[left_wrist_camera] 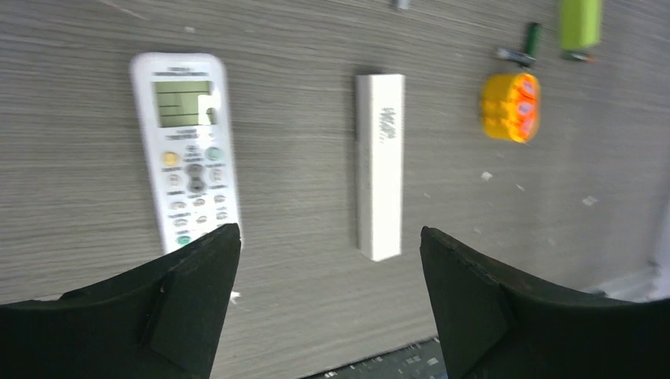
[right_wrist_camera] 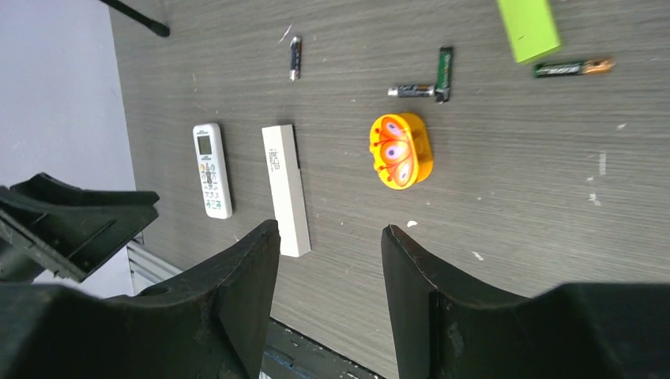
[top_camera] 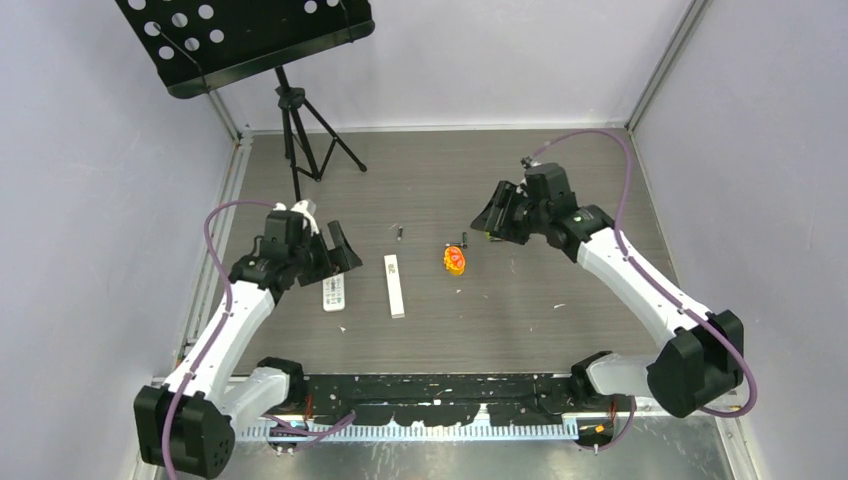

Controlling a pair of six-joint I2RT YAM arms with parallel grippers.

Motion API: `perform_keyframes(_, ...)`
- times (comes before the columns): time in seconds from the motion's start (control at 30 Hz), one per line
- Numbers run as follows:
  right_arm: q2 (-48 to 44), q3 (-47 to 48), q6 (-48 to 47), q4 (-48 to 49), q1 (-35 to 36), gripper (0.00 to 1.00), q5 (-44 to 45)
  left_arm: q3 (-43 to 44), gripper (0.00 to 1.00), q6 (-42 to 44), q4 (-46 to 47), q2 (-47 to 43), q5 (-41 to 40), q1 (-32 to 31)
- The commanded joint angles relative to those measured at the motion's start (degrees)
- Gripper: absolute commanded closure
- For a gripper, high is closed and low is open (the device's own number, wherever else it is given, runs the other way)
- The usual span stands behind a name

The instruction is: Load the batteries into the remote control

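Note:
The bar's middle [top_camera: 394, 287] [right_wrist_camera: 287, 191] is lower down and to the left of my right gripper in the top view. My right gripper should move left and down onto it next.
A white remote control [top_camera: 334, 292] lies face up, buttons and screen showing; it also shows in the left wrist view [left_wrist_camera: 187, 150] and the right wrist view [right_wrist_camera: 212, 170]. Several slim dark batteries lie loose on the table: one apart [right_wrist_camera: 295, 58] [top_camera: 401, 232], two touching in an L [right_wrist_camera: 445, 73] [right_wrist_camera: 411, 91] [left_wrist_camera: 532, 39], and one by the green block [right_wrist_camera: 573, 68]. My left gripper [top_camera: 340, 250] [left_wrist_camera: 328, 233] is open and empty, just above the remote's far end. My right gripper [top_camera: 490, 222] [right_wrist_camera: 330, 229] is open and empty, above the table right of the batteries.
A long white bar [top_camera: 394, 285] [left_wrist_camera: 380, 162] lies right of the remote. An orange-yellow butterfly toy [top_camera: 455, 260] [right_wrist_camera: 400, 150] sits near the batteries. A lime-green block [right_wrist_camera: 528, 28] [left_wrist_camera: 580, 22] lies beyond them. A black music stand on a tripod [top_camera: 300, 130] stands at the back left.

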Motion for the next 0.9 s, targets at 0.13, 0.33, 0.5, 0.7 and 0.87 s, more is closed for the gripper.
perform_keyframes(0.13, 1.74, -4.28, 6.48, 8.85, 8.14, 0.45, 7.20, -1.52, 0.05, -2.00, 4.72, 7.09, -15.96, -4.33)
perform_keyframes(0.33, 1.39, -6.97, 9.35, 9.32, 9.53, 0.46, 8.24, -3.41, 0.11, -10.17, 14.13, 10.12, -14.89, -15.60)
perform_keyframes(0.5, 0.02, -8.07, 9.92, 8.19, 9.84, 0.48, 9.86, -0.29, 0.18, -14.91, 15.51, 18.92, -23.56, -22.93)
perform_keyframes(0.7, -2.77, -10.79, 10.04, 7.73, 9.93, 0.48, 12.56, 5.48, 0.20, -17.21, 12.38, 28.89, -30.82, -27.47)
perform_keyframes(0.87, -1.36, -11.35, 9.26, 8.34, 10.06, 0.48, 9.53, 5.58, 0.27, -18.48, 16.19, 31.64, -27.61, -28.20)
